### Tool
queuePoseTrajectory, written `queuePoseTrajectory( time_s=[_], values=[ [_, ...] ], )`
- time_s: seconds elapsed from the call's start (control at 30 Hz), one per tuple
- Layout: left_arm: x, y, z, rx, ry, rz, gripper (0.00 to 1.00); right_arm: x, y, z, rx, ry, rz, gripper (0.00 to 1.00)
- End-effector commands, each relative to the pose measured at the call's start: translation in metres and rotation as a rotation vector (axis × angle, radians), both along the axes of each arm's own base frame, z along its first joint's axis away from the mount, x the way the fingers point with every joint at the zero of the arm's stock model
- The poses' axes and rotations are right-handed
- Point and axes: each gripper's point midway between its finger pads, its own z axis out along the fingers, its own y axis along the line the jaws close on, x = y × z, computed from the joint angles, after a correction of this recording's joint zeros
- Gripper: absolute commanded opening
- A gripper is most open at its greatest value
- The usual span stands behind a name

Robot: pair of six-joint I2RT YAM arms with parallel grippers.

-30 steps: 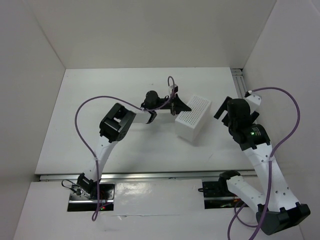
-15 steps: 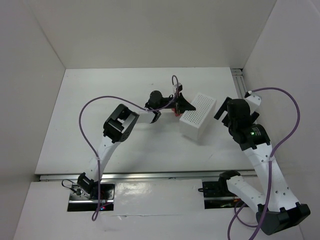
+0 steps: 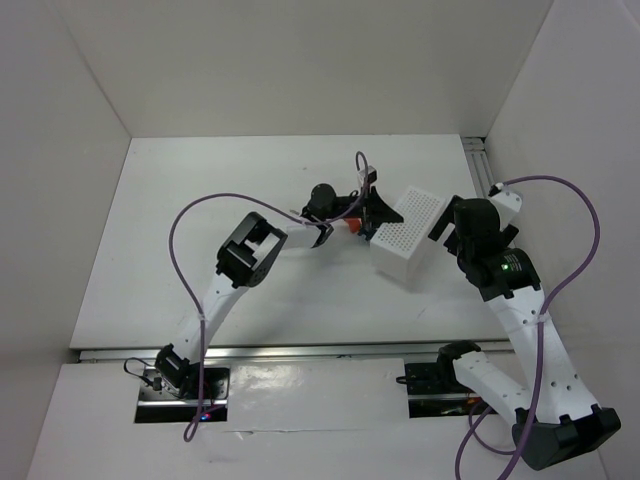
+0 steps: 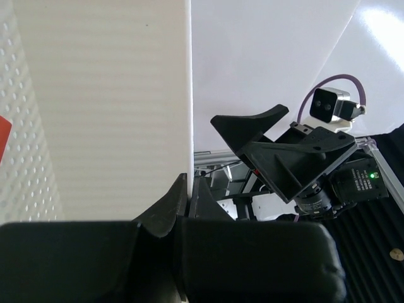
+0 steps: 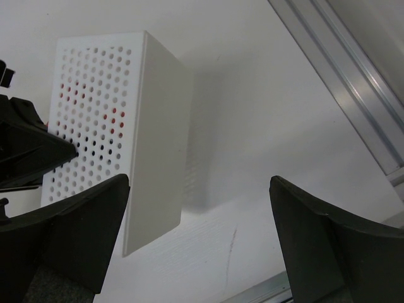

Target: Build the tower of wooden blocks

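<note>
Next, my left gripper carries the box away from the red-orange block (image 3: 353, 226) and down to release it on bare tabletop. That spot lies left of my left gripper in the top view.
A white perforated box (image 3: 415, 238) lies right of the table's middle. My left gripper (image 3: 380, 214) is at its left end, jaws shut on the box's thin wall edge (image 4: 189, 126). A red-orange block (image 3: 353, 226) shows just left of the box by the gripper, and a red sliver (image 4: 3, 136) shows in the left wrist view. Red shows through the box's holes (image 5: 113, 117) in the right wrist view. A dark blue block is partly visible by the box's left edge. My right gripper (image 3: 447, 222) is open and empty just right of the box (image 5: 158, 126), fingers (image 5: 69, 233) wide apart.
An aluminium rail (image 3: 478, 160) runs along the table's right edge (image 5: 341, 76). White enclosure walls stand at the left, back and right. A metal strip (image 3: 300, 352) marks the near edge by the arm bases.
My left gripper has moved right with the white box, which slid right and turned slightly. The red-orange block now shows beside it. The right arm has not moved.
</note>
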Motion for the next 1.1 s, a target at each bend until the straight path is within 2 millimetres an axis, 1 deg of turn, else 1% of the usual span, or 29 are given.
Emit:
queuePoseTrajectory(
  time_s=[0.0, 0.17, 0.2, 0.23, 0.27, 0.37, 0.4, 0.43, 0.47, 0.5, 0.53, 0.63, 0.7, 0.73, 0.8, 0.83, 0.87, 0.9, 0.93, 0.97, 1.0, 1.07],
  values=[
    [-0.048, 0.042, 0.090, -0.393, -0.313, -0.068, 0.00, -0.005, -0.004, 0.005, -0.005, 0.005, -0.013, 0.99],
    [-0.047, 0.042, 0.092, -0.399, -0.309, -0.062, 0.00, -0.004, -0.004, 0.008, -0.003, -0.004, -0.013, 0.99],
    [-0.051, 0.039, 0.092, -0.400, -0.308, -0.070, 0.00, -0.004, -0.004, 0.008, -0.003, -0.004, -0.013, 0.99],
    [-0.051, 0.039, 0.092, -0.400, -0.308, -0.071, 0.00, -0.002, -0.003, 0.010, -0.002, -0.005, -0.013, 0.99],
    [-0.051, 0.039, 0.095, -0.407, -0.317, -0.071, 0.00, -0.002, -0.003, 0.010, -0.002, -0.005, -0.013, 0.99],
    [-0.050, 0.038, 0.094, -0.407, -0.310, -0.075, 0.00, -0.001, -0.003, 0.008, -0.005, 0.004, -0.013, 0.99],
    [-0.050, 0.039, 0.098, -0.419, -0.315, -0.070, 0.00, -0.001, -0.003, 0.008, -0.005, 0.004, -0.013, 0.99],
    [-0.049, 0.038, 0.097, -0.419, -0.308, -0.073, 0.00, -0.001, -0.003, 0.008, -0.005, 0.004, -0.013, 0.99],
    [-0.049, 0.038, 0.100, -0.426, -0.318, -0.074, 0.00, 0.000, -0.003, 0.012, -0.002, -0.005, -0.013, 0.99],
    [-0.052, 0.035, 0.094, -0.419, -0.298, -0.086, 0.00, 0.000, -0.003, 0.012, -0.002, -0.005, -0.013, 0.99],
    [-0.052, 0.035, 0.097, -0.424, -0.305, -0.087, 0.00, 0.000, -0.003, 0.012, -0.002, -0.005, -0.013, 0.99],
    [-0.052, 0.035, 0.097, -0.424, -0.305, -0.087, 0.00, 0.000, -0.003, 0.012, -0.002, -0.005, -0.013, 0.99],
    [-0.053, 0.034, 0.093, -0.413, -0.302, -0.092, 0.00, 0.000, -0.003, 0.012, -0.002, -0.005, -0.013, 0.99],
    [-0.054, 0.034, 0.095, -0.407, -0.315, -0.097, 0.00, -0.002, -0.003, 0.014, 0.000, -0.014, -0.013, 0.99],
    [-0.055, 0.031, 0.094, -0.373, -0.315, -0.107, 0.00, -0.002, -0.003, 0.014, 0.000, -0.014, -0.013, 0.99],
    [-0.058, 0.032, 0.106, -0.372, -0.344, -0.111, 0.00, -0.001, -0.001, 0.018, 0.010, -0.023, -0.004, 0.99],
    [-0.061, 0.030, 0.101, -0.336, -0.390, -0.126, 0.00, -0.001, -0.001, 0.018, 0.000, -0.019, 0.003, 0.99],
    [-0.063, 0.028, 0.102, -0.307, -0.412, -0.138, 0.00, -0.002, 0.001, 0.020, 0.000, -0.013, 0.023, 0.99],
    [-0.058, 0.022, 0.098, -0.244, -0.380, -0.146, 0.00, -0.001, 0.004, 0.027, 0.015, -0.030, 0.037, 0.99],
    [-0.066, 0.025, 0.104, -0.210, -0.419, -0.179, 0.00, 0.000, 0.006, 0.031, 0.015, -0.036, 0.051, 0.99],
    [-0.066, 0.023, 0.104, -0.191, -0.476, -0.177, 0.00, 0.000, 0.007, 0.034, 0.011, -0.040, 0.068, 0.99],
    [-0.055, 0.028, 0.097, -0.093, -0.447, -0.193, 0.00, 0.001, 0.013, 0.044, 0.028, -0.060, 0.101, 0.99]
  ],
)
